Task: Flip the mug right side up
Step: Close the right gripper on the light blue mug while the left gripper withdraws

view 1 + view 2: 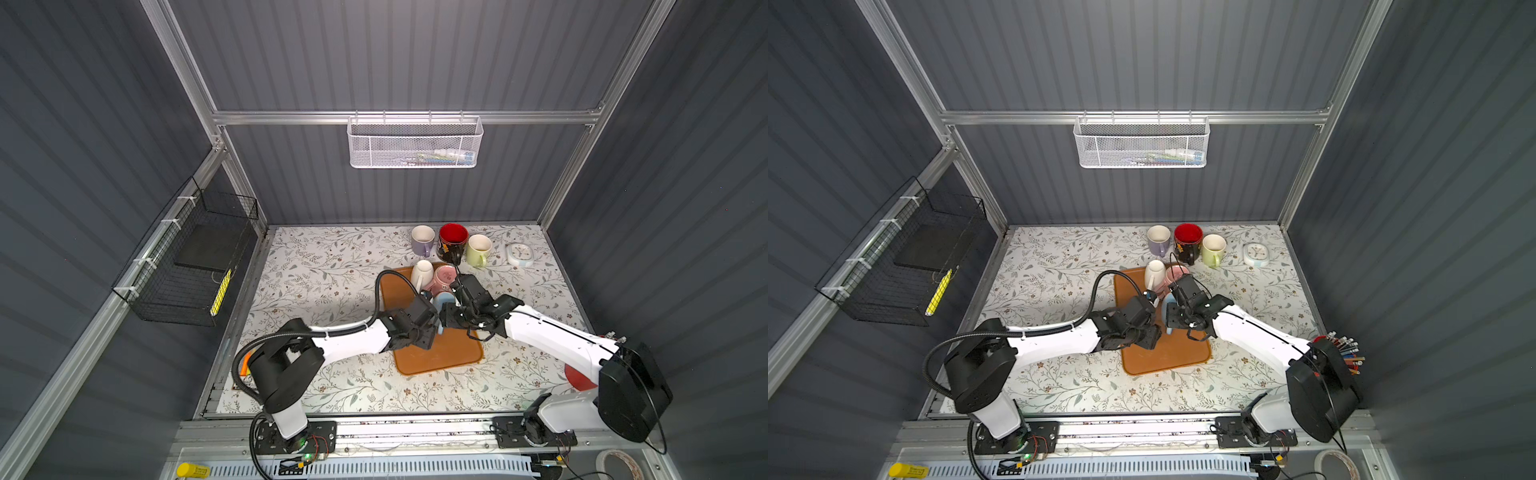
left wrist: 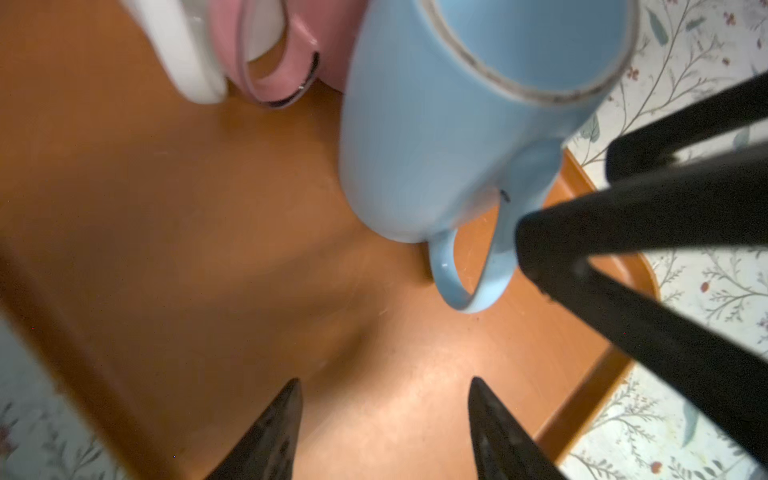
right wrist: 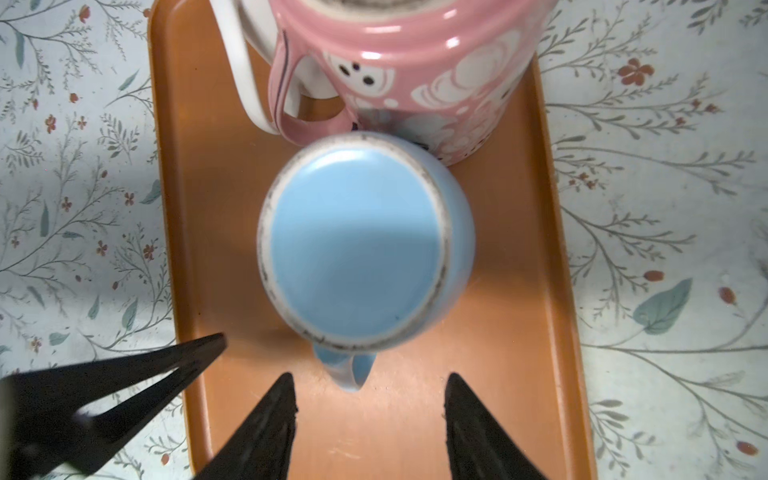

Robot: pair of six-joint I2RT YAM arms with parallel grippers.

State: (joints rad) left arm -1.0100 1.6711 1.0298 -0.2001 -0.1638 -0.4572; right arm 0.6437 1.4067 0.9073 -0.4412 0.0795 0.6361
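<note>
I will next lower my right gripper's fingers along both sides of the blue mug's handle (image 1: 440, 327) (image 3: 348, 372) below, which points into their open gap, and close.
A light blue mug (image 3: 357, 245) stands upside down, base up, on the orange tray (image 3: 519, 332); both top views show it between the two wrists (image 1: 444, 300) (image 1: 1169, 305). My right gripper (image 3: 370, 376) hangs open just above the tray, and the mug's handle (image 3: 347, 370) points into the gap between its fingertips without touching them. My left gripper (image 2: 384, 380) is open too, with only bare tray between its fingers. It sits a little way off from the mug (image 2: 436, 145). The right gripper's black fingers (image 2: 623, 228) cross the left wrist view beside the handle.
A pink patterned mug (image 3: 415, 75) stands base up, touching the blue one, and a white mug (image 1: 422, 272) is next to it on the tray. Lilac (image 1: 422, 240), red-and-black (image 1: 453, 241) and green (image 1: 478, 248) mugs stand upright behind the tray. A small clock (image 1: 519, 254) lies at the back right.
</note>
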